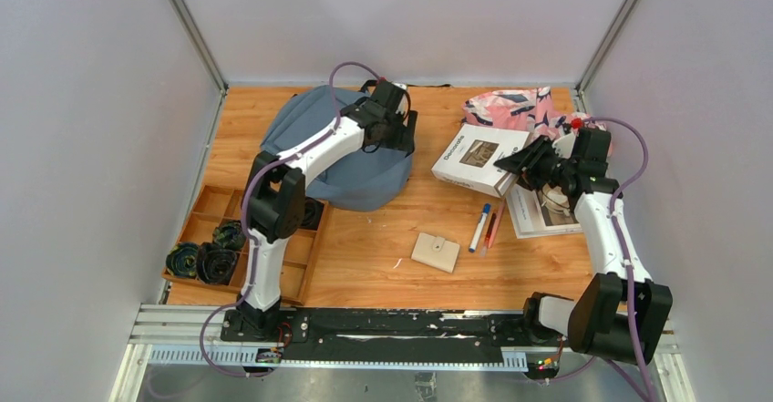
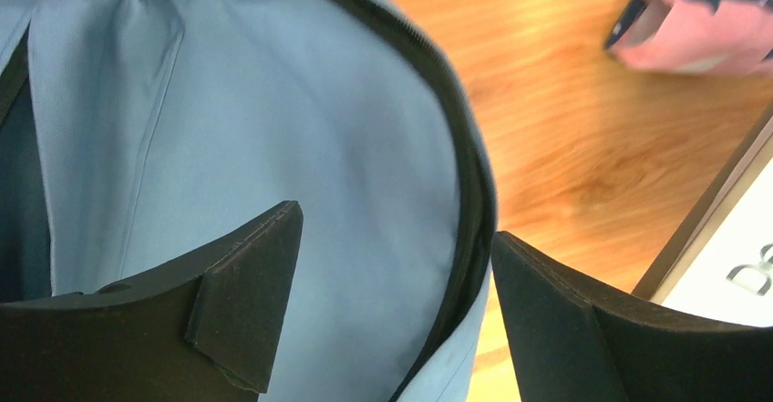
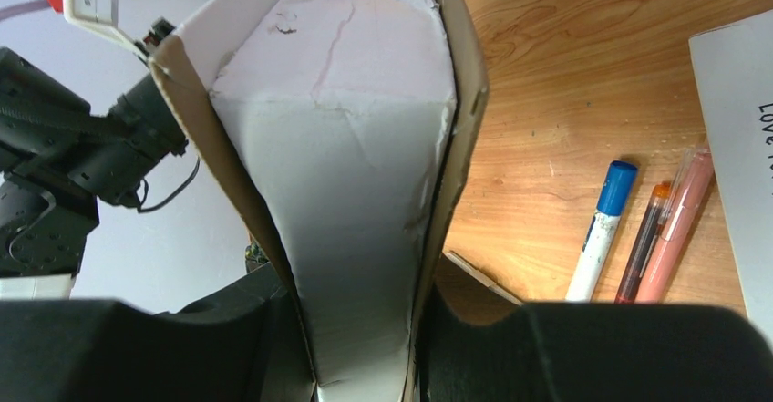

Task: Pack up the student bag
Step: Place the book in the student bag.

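Observation:
My left gripper is to move down next onto the bag's upper flap [image 1: 402, 154] [image 2: 436, 238], just inside the black edge of the bag's zipper.
The student bag [image 1: 342, 151], soft grey-blue with a black zipper seam, lies at the back left of the table. My left gripper [image 1: 401, 136] hangs over its right edge. In the left wrist view that gripper [image 2: 396, 311] is open, with the bag's fabric [image 2: 301, 147] and zipper rim [image 2: 469, 183] between its spread fingers [image 2: 246, 302]. My right gripper [image 1: 526, 160] is shut on the right end of a thick white book [image 1: 479, 158]. The right wrist view shows the book's page block [image 3: 346, 147] clamped in that gripper [image 3: 365, 329].
A pink patterned cloth [image 1: 512, 108] lies at the back right. A flat white booklet [image 1: 544, 215] lies under the right arm. A blue-capped marker [image 1: 479, 227], red pens [image 1: 493, 227] and a beige wallet [image 1: 436, 252] lie mid-table. A wooden tray [image 1: 205, 211] with dark rolls stands left.

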`<state>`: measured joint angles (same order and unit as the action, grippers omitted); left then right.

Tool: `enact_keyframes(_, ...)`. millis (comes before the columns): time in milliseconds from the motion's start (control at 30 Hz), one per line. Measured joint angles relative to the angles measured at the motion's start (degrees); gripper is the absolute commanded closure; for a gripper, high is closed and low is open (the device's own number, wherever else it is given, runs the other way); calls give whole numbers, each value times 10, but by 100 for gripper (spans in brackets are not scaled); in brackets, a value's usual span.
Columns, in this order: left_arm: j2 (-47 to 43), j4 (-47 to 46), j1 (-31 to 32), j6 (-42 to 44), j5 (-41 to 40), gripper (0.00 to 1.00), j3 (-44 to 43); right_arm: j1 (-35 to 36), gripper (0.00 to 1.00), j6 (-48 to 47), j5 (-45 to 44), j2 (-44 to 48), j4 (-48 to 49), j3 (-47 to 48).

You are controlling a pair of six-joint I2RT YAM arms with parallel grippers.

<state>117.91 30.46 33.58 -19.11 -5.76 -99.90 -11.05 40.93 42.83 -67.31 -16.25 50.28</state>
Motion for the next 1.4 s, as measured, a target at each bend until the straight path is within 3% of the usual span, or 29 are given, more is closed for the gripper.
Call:
enact_keyframes(167, 50, 2, 0, -23, 4, 19, -68, 0, 91, 0, 4, 0, 0, -2)
enact_keyframes(500, 95, 22, 0, -47, 0, 36, -90, 0, 91, 0, 5, 0, 0, -3)
enact_keyframes(733, 105, 27, 1, -56, 1, 54, -97, 0, 91, 0, 5, 0, 0, -3)
enact_keyframes(1133, 105, 45, 1, -47, -25, 99, -108, 0, 91, 0, 5, 0, 0, -3)
enact_keyframes(1400, 105, 62, 1, -32, -36, 100, -123, 0, 90, 0, 6, 0, 0, -3)
